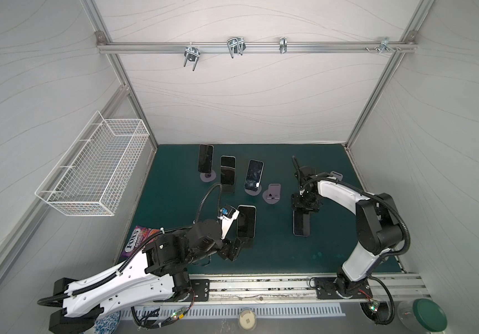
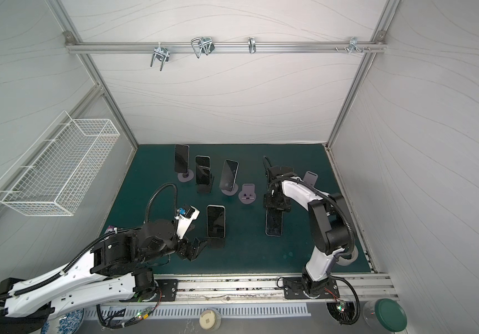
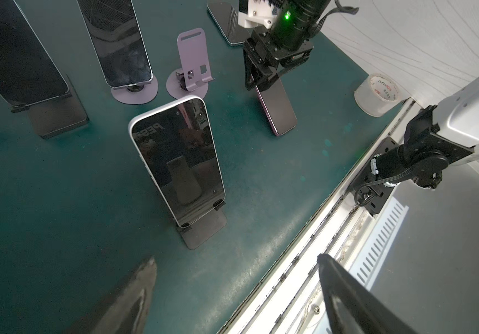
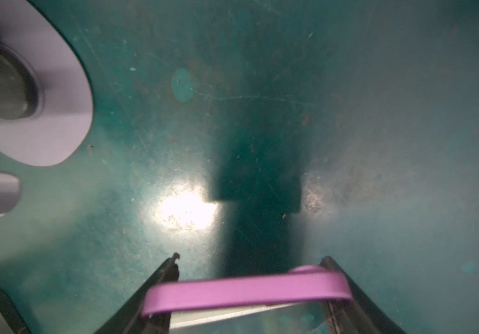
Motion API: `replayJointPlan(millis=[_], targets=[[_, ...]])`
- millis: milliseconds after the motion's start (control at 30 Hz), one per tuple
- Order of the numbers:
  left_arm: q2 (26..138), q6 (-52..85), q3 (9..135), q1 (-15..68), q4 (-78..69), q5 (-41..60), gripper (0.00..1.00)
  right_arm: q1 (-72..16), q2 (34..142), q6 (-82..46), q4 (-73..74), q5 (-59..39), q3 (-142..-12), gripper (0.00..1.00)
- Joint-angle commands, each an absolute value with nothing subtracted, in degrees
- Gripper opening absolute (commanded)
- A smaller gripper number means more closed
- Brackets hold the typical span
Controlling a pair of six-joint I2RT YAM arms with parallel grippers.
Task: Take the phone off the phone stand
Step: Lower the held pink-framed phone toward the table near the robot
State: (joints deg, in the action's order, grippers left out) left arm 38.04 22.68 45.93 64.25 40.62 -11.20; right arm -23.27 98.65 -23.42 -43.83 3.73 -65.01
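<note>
My right gripper is holding the purple-edged phone by an end that is still raised, so it needs to move down and slightly back onto the open green mat (image 1: pixel 276 248) (image 4: pixel 259 245), then let go of the phone.
A purple-edged phone (image 1: pixel 301 223) is gripped at one end by my right gripper (image 1: pixel 305 206), which is shut on it just above the green mat (image 1: pixel 276 248). In the right wrist view the phone's purple edge (image 4: pixel 247 292) spans both fingers. Beside it stands an empty purple phone stand (image 1: pixel 272 195), and another (image 1: pixel 335 176) sits behind the right arm. A white-edged phone (image 1: pixel 246 221) leans on a black stand (image 3: pixel 203 228). My left gripper (image 1: pixel 232 248) is open just to the left of that stand, with nothing between its fingers (image 3: pixel 134 295).
Three more phones (image 1: pixel 205 159) (image 1: pixel 228 170) (image 1: pixel 254 175) rest on stands at the back. A wire basket (image 1: pixel 93 167) hangs on the left wall. A candy packet (image 1: pixel 137 240) lies under the left arm. A tape roll (image 3: pixel 377 94) sits by the right arm's base.
</note>
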Motion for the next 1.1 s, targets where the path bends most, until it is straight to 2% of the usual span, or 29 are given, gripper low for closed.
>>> replayJointPlan(millis=[0,633,1067], targets=[[36.5,24.1,46.3,64.5,41.3,-12.9,0.88,-23.8,98.6,-24.7,-42.9,5.0,-63.5,0.50],[33.9,24.3,47.4,64.5,44.4,-14.2,0.89,-28.2,97.3,-26.9,-36.4,9.2,-58.5,0.51],[30.8,25.2,45.8,64.5,46.0,-17.1,0.89,-30.8,101.0,-29.8,-36.7,12.2,-57.9,0.54]])
